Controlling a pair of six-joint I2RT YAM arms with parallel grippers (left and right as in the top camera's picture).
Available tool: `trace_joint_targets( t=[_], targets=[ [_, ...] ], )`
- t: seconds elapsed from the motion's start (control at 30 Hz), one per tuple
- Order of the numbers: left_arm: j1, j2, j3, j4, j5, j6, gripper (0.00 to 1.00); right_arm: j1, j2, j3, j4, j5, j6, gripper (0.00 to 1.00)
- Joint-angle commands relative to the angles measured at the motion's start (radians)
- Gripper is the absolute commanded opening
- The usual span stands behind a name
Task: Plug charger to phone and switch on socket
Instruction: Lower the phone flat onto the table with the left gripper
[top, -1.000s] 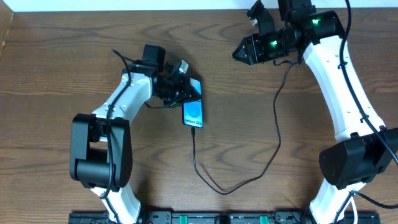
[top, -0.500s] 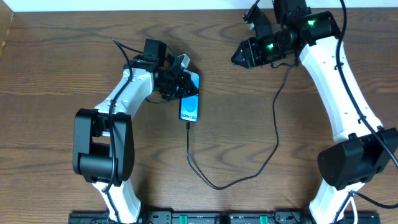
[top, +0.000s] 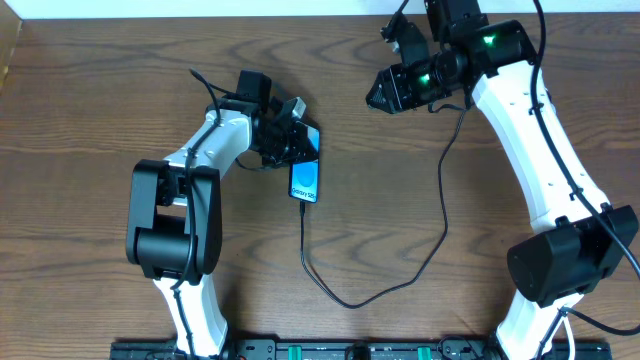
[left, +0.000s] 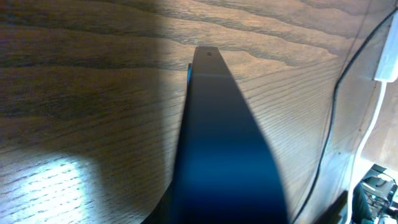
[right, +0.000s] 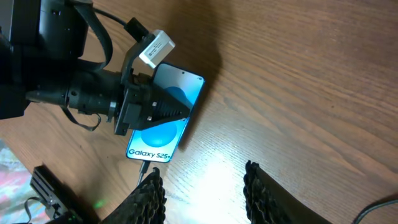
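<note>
My left gripper should lower the phone (top: 305, 178) onto the table next and let go of the phone's far end, because the cable is already in the phone's lower end.
The phone (top: 305, 178) has a bright blue screen reading "Galaxy S25+" and sits at the table's upper middle. My left gripper (top: 289, 143) is shut on its top end; the right wrist view shows the fingers (right: 149, 109) over the phone (right: 159, 138). In the left wrist view the phone (left: 217, 137) runs away from the camera. The charger's black cable (top: 350, 300) is plugged into the phone's lower end, loops down and rises to behind my right wrist, where its plug is hidden. My right gripper (top: 380, 95) is open and empty above the table (right: 202, 174). The socket is out of view.
A white piece with a thin white cord (left: 384, 59) shows at the right edge of the left wrist view; I cannot tell what it is. The table's back edge meets a white wall (top: 200, 8). A black rail (top: 320, 350) runs along the front edge.
My left gripper has drawn the phone a little up and to the left, dragging the cable's loop with it. My right gripper has moved slightly left and to the front.
</note>
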Motion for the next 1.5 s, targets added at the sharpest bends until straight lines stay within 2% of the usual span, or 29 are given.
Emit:
trace_joint_targets(
  t=[0.0, 0.73, 1.0, 1.2, 1.23, 1.47],
  targets=[
    [0.002, 0.000, 0.021, -0.001, -0.019, -0.010, 0.07, 0.019, -0.010, 0.013, 0.000, 0.010, -0.015, 0.41],
    [-0.001, 0.064, 0.008, 0.001, -0.035, -0.047, 0.08, 0.029, -0.010, 0.013, 0.000, 0.035, -0.015, 0.41],
    [-0.002, 0.064, -0.004, -0.001, -0.082, -0.047, 0.17, 0.029, -0.010, 0.013, 0.000, 0.035, -0.015, 0.41],
    [-0.002, 0.064, -0.004, -0.003, -0.089, -0.047, 0.17, 0.029, -0.010, 0.013, 0.000, 0.035, -0.016, 0.42],
    [-0.002, 0.064, -0.004, -0.003, -0.089, -0.047, 0.24, 0.029, -0.010, 0.013, 0.000, 0.035, -0.016, 0.42],
    [-0.002, 0.064, -0.003, -0.002, -0.089, -0.047, 0.34, 0.029, -0.010, 0.013, 0.000, 0.042, -0.016, 0.42]
  ],
)
